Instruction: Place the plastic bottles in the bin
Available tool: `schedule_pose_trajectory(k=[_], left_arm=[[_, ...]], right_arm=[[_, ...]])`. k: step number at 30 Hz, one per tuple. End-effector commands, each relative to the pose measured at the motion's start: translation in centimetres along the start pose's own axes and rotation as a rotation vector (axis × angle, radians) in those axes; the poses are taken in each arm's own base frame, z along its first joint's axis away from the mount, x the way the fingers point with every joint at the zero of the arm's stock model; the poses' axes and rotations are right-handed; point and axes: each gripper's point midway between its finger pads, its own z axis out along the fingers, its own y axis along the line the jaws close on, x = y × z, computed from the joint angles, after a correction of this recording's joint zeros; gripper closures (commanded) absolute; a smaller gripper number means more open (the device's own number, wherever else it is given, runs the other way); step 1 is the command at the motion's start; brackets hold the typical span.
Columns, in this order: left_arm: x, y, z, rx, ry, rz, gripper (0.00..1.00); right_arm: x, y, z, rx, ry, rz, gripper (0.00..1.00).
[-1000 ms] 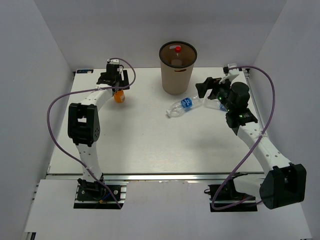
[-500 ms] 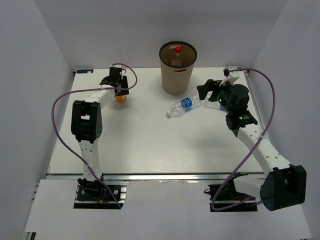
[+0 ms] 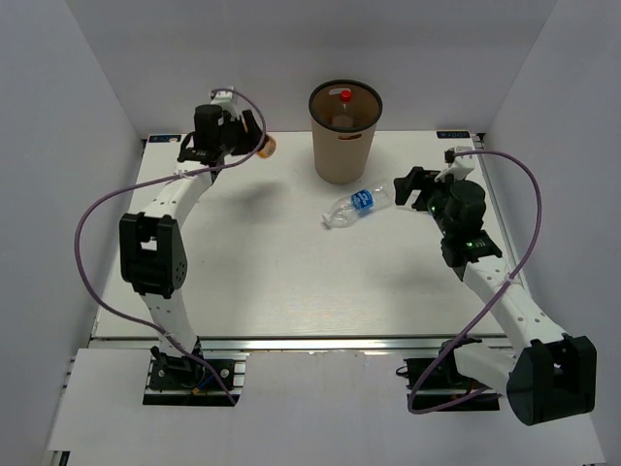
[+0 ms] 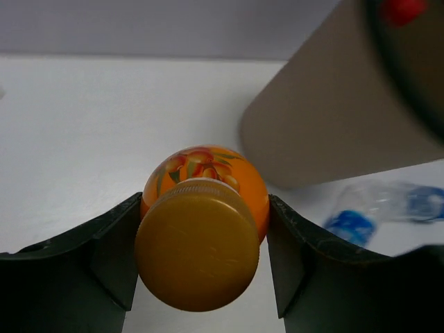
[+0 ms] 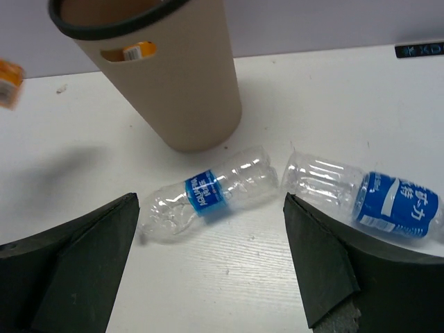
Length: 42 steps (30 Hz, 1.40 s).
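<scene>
I will raise the orange bottle to the right in the top view, over the bin's rim to the bin's opening, then release it with my left gripper.
My left gripper is shut on a short orange juice bottle and holds it in the air, left of the bin. In the left wrist view the orange bottle sits between both fingers, cap toward the camera. The tan bin holds a red-capped bottle, and another orange one shows through its slot. A clear blue-label bottle lies on the table in front of the bin. My right gripper hovers open just right of it; a second blue-label bottle lies by its right finger.
White walls close in the white table on the left, back and right. The bin stands at the back centre. Purple cables loop off both arms, the left one hanging out over the table's left edge.
My left gripper closed on the orange bottle, lifted it off the table and carried it up and right toward the bin. The right gripper shifted slightly, still open.
</scene>
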Motion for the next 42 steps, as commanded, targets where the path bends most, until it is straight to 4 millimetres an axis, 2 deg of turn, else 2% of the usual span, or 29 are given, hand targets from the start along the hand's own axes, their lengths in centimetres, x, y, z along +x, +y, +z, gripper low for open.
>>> schedule_pose_trajectory(k=[1,2,4,5,7,8,9,10,11,12,13,15,16,20,21,22,23,25,26,28,29,30,31,37,41,42], left_arm=[[-11.6,-9.8,-6.6,0.330,-0.317,0.025,0.89],[-13.5,-10.9,-7.5,0.371,-0.380,0.036,0.89],[-14.9,-12.8,-8.5,0.446,-0.414,0.026,0.89],[-16.2,-14.2,-8.7,0.481,-0.446,0.037,0.88],[-17.1,-15.8,-8.5,0.516,-0.454,0.046,0.86],[-15.9,-16.1,-6.3,0.522,-0.409,0.040,0.85],[-17.9,-18.5,-7.3,0.565,-0.449,0.065,0.85],[-18.0,-19.2,-6.5,0.569,-0.442,0.080,0.85],[-15.8,-19.7,-3.5,0.553,-0.371,0.072,0.85],[-16.1,-20.3,-3.1,0.549,-0.379,0.081,0.85],[-17.8,-21.5,-3.8,0.553,-0.429,0.117,0.84],[-16.3,-22.5,-2.0,0.559,-0.408,0.128,0.83],[-16.5,-23.4,-2.0,0.585,-0.450,0.140,0.82],[-16.1,-24.3,-0.2,0.546,-0.502,0.152,0.80],[-14.7,-24.5,1.6,0.518,-0.488,0.148,0.78],[-15.6,-25.1,1.3,0.508,-0.522,0.179,0.76],[-14.8,-25.5,2.0,0.494,-0.504,0.185,0.68],[-14.0,-24.9,2.9,0.444,-0.493,0.188,0.58],[-13.7,-24.9,3.0,0.439,-0.488,0.188,0.44],[-13.9,-24.5,2.6,0.414,-0.493,0.179,0.25],[-13.6,-24.3,2.7,0.407,-0.485,0.177,0.11],[-13.8,-24.4,2.5,0.406,-0.487,0.178,0.04],[-14.1,-24.5,2.1,0.405,-0.486,0.182,0.02],[-15.5,-25.7,-1.0,0.439,-0.499,0.224,0.02],[-15.4,-24.5,-2.1,0.371,-0.463,0.238,0.02],[-15.7,-24.3,-3.4,0.357,-0.463,0.253,0.02]], right_arm=[[-0.4,-1.0,0.1,0.039,-0.030,0.041,0.11],[-0.4,-1.1,0.1,0.040,-0.030,0.044,0.11],[-0.5,-1.2,-0.2,0.040,-0.038,0.046,0.11],[-0.6,-1.1,-0.2,0.039,-0.042,0.046,0.11],[-0.5,-1.3,-0.5,0.040,-0.048,0.046,0.11],[-0.4,-1.4,-0.5,0.046,-0.044,0.046,0.11],[-0.4,-1.5,-0.6,0.049,-0.045,0.047,0.11],[-0.4,-1.7,-0.7,0.057,-0.046,0.047,0.11],[-0.2,-1.8,-0.7,0.061,-0.042,0.047,0.11],[-0.1,-1.9,-0.8,0.063,-0.041,0.046,0.11],[-0.1,-2.0,-0.8,0.063,-0.042,0.045,0.11],[-0.1,-2.2,-0.9,0.065,-0.040,0.042,0.11],[-0.3,-2.0,-1.0,0.058,-0.040,0.047,0.11],[-0.2,-1.6,-1.1,0.035,-0.033,0.051,0.11],[-0.1,-1.7,-1.2,0.035,-0.026,0.044,0.11],[0.1,-1.9,-1.2,0.043,-0.020,0.038,0.11],[0.2,-2.0,-1.3,0.050,-0.015,0.035,0.11],[0.4,-2.5,-1.4,0.072,-0.009,0.027,0.11],[0.5,-2.6,-1.5,0.076,-0.007,0.025,0.11],[0.7,-2.7,-1.5,0.081,0.000,0.019,0.11],[0.8,-2.8,-1.4,0.083,0.006,0.018,0.11],[0.9,-2.9,-1.3,0.085,0.012,0.014,0.11],[0.9,-2.9,-1.2,0.088,0.022,0.013,0.11],[1.7,-3.3,-0.6,0.105,0.078,0.015,0.11],[1.2,-4.3,-0.4,0.134,0.081,-0.067,0.11],[1.4,-3.6,-0.2,0.064,0.109,-0.120,0.11]])
